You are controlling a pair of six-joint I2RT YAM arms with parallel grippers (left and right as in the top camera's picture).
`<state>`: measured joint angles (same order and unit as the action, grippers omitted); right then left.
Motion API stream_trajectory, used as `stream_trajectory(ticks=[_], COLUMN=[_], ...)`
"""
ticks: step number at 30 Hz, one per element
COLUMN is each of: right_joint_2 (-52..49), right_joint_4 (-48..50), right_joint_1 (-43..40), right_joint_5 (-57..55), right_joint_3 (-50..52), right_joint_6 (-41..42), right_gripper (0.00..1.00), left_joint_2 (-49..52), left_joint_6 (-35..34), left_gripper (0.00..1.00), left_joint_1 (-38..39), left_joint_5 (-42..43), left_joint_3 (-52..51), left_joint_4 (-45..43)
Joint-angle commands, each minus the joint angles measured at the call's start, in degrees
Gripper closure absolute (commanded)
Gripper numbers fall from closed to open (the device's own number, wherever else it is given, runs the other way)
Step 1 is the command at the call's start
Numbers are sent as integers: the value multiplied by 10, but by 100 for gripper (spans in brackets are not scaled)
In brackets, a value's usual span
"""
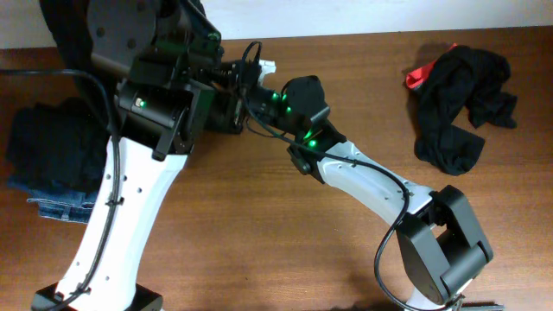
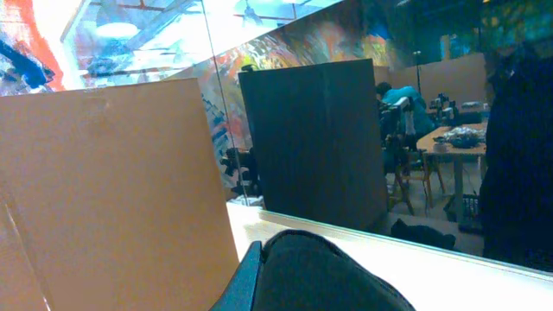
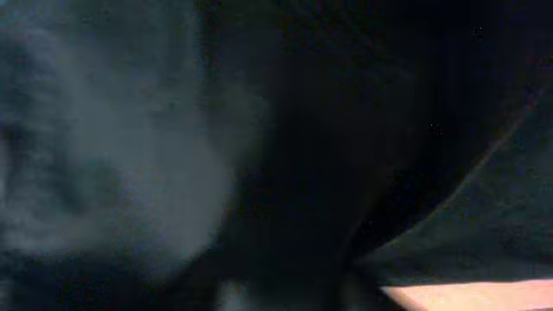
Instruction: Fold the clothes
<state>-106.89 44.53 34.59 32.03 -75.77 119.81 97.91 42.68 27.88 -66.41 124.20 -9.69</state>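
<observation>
I will next move my left gripper across the bare wood between my arms, then swing it back to the left and lower it to lay the black garment over that wood, because that part of the wood is clear of clothes.
A large black garment (image 1: pixel 69 30) hangs bunched at the back left, partly behind my left arm, with a thin cord loop (image 1: pixel 251 50) showing near the wrists. My left gripper (image 1: pixel 223 85) and right gripper (image 1: pixel 259 86) meet at this garment. In the left wrist view black fabric (image 2: pixel 333 278) lies against a blue finger (image 2: pixel 246 283), and the camera looks out across the room. The right wrist view is filled with dark fabric (image 3: pixel 302 130), and the fingers are hidden. A crumpled black garment with a red edge (image 1: pixel 462 95) lies at the right. A black piece (image 1: pixel 52 147) lies on blue jeans (image 1: pixel 62 206) at the left.
The wooden table (image 1: pixel 285 233) shows between my two arms. The left arm's base (image 1: pixel 95 285) stands at the front left and the right arm's base (image 1: pixel 441 250) at the front right. A strip of table (image 3: pixel 467 298) shows low in the right wrist view.
</observation>
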Motion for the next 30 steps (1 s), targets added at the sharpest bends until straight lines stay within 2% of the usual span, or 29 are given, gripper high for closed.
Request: stream_trajectory(ticks=[1, 6, 8, 12, 15, 19, 23, 28, 30], right_joint_2=[7, 7, 8, 8, 8, 8, 8, 8, 8], right_joint_4=[9, 17, 14, -2, -2, -17, -74, -212, -270], right_joint_1=[-1, -23, -64, -148, -225, -310, -367, -388, -388], right_joint_5=[-18, 11, 85, 222, 322, 393, 408, 388, 378], right_joint_3=[0, -2, -11, -42, -85, -170, -286, -408, -450], right_joint_6=[-5, -81, -150, -216, -219, -184, -158, -176, -184], right_gripper=[96, 96, 96, 96, 96, 96, 96, 96, 96], left_joint_2=[-6, -6, -6, -9, -16, -25, -27, -27, -27], left_joint_6=[5, 6, 8, 10, 12, 12, 2, -61, -74], left_gripper=[100, 100, 100, 100, 100, 100, 100, 100, 100], left_joint_1=[9, 17, 16, 16, 16, 21, 44, 98, 145], left_joint_5=[21, 19, 9, 6, 6, 1, 2, 6, 2], left_joint_3=[23, 23, 23, 23, 23, 23, 23, 23, 23], left_joint_4=[-8, -8, -8, -7, -7, 10, 94, 249, 313])
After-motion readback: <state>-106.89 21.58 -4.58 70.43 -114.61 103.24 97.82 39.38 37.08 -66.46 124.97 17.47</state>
